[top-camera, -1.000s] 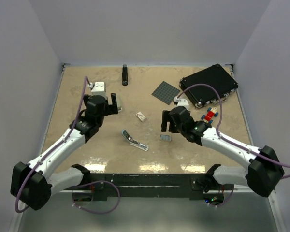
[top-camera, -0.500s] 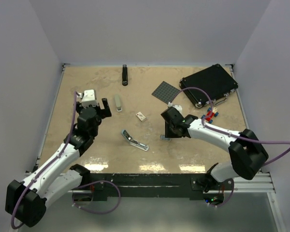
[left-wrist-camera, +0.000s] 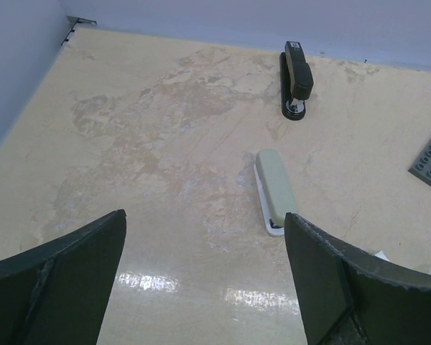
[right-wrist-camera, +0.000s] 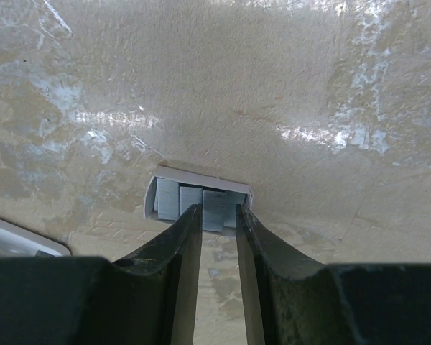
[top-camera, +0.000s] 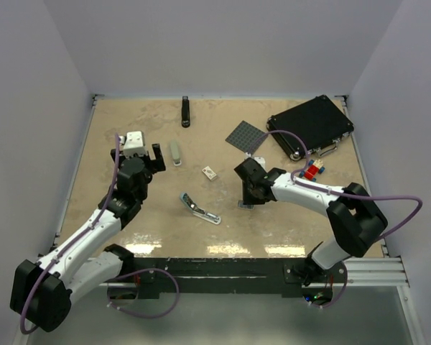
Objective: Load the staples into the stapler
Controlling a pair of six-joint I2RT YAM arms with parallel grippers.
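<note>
The grey-green stapler [top-camera: 175, 152] lies to the right of my left gripper in the top view. The left gripper swings over, tilts its fingers down and lowers onto the stapler's near end next.
The staplers lie apart. A grey-green one [top-camera: 175, 152] [left-wrist-camera: 275, 188] rests left of centre, and a pale blue one with silvery metal [top-camera: 200, 208] lies open nearer the front. My left gripper [top-camera: 137, 153] [left-wrist-camera: 205, 219] is open and empty, just left of the grey-green stapler. A tiny white box [top-camera: 210, 172] sits mid-table. The small tray [top-camera: 243, 206] [right-wrist-camera: 201, 176] holds grey staples [right-wrist-camera: 169, 200]. My right gripper [top-camera: 247, 200] [right-wrist-camera: 217, 210] points down into the tray, its narrow jaws nearly shut over the staples.
A slim black stapler [top-camera: 186, 111] [left-wrist-camera: 296, 70] stands at the back. A dark grey studded plate [top-camera: 246, 136], a black case [top-camera: 310, 126] and red-and-blue toy bricks [top-camera: 312, 171] are at the back right.
My right gripper came down onto the tray and nearly closed its jaws over a strip of staples. The left gripper drew back to the left, uncovering the grey-green stapler.
</note>
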